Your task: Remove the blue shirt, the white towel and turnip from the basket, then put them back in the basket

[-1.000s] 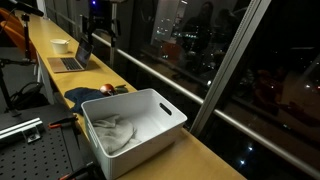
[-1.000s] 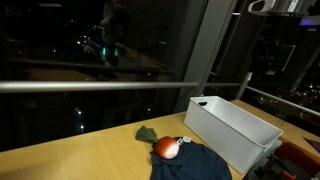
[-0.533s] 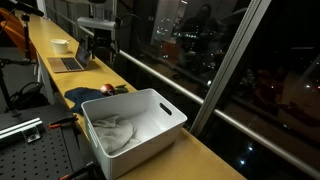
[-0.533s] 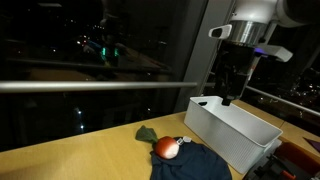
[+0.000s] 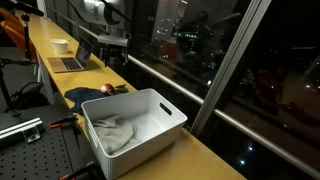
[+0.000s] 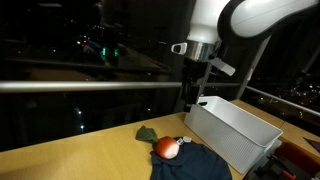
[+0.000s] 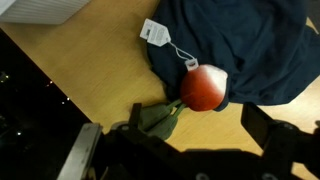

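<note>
The red turnip sits on the shirt's edge right below my open gripper, so I will move my gripper straight down over its round bulb (image 6: 166, 148) (image 7: 205, 88).
The white basket (image 5: 150, 108) (image 6: 240, 128) stands on the wooden table and holds the white towel (image 5: 112, 133). The blue shirt (image 5: 82, 96) (image 6: 192, 164) (image 7: 250, 45) lies flat on the table beside the basket. The red turnip (image 5: 107, 89) (image 6: 166, 148) (image 7: 204, 88) with green leaves (image 7: 158, 118) rests on the shirt's edge. My gripper (image 5: 117, 58) (image 6: 190, 100) (image 7: 205, 140) hangs open and empty above the turnip and shirt, apart from both.
A white tag (image 7: 157, 33) on a string lies on the edge of the shirt. A laptop (image 5: 70, 62) and a white bowl (image 5: 61, 45) sit farther along the table. A window with a metal rail (image 6: 90, 86) runs along the table's far edge.
The arm has moved to above the turnip and shirt, and has come lower. The objects have not moved.
</note>
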{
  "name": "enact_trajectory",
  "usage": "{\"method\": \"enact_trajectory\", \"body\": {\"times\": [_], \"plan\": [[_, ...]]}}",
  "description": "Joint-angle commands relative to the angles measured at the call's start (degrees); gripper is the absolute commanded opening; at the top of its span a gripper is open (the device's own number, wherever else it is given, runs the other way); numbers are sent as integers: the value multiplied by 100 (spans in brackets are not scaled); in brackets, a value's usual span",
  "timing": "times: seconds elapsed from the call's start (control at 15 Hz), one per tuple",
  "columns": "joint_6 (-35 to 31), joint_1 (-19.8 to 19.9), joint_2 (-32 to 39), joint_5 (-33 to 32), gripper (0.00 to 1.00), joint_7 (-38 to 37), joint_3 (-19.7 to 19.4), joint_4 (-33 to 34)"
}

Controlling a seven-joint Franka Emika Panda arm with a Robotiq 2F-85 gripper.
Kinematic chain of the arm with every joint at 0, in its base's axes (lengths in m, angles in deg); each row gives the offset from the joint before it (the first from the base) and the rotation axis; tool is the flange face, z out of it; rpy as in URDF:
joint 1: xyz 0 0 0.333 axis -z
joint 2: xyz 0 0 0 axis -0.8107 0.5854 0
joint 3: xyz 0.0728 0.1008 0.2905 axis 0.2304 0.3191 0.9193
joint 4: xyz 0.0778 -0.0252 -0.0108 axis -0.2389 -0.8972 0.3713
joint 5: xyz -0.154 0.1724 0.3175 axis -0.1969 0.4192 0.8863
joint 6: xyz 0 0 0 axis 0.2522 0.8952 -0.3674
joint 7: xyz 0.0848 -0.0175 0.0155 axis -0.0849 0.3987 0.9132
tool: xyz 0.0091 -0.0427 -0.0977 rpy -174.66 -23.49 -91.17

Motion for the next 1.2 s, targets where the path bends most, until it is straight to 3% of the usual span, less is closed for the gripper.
{"method": "enact_trajectory", "body": {"times": [0.0, 0.33, 0.67, 1.13], "plan": [[277, -187, 1235, -25, 100, -224, -129, 1351], [1043, -472, 2533, 237, 100, -946, -255, 2726], [1860, -767, 3215, 455, 100, -1723, -291, 3666], [2308, -884, 4017, 632, 100, -2132, -381, 4426]]}}
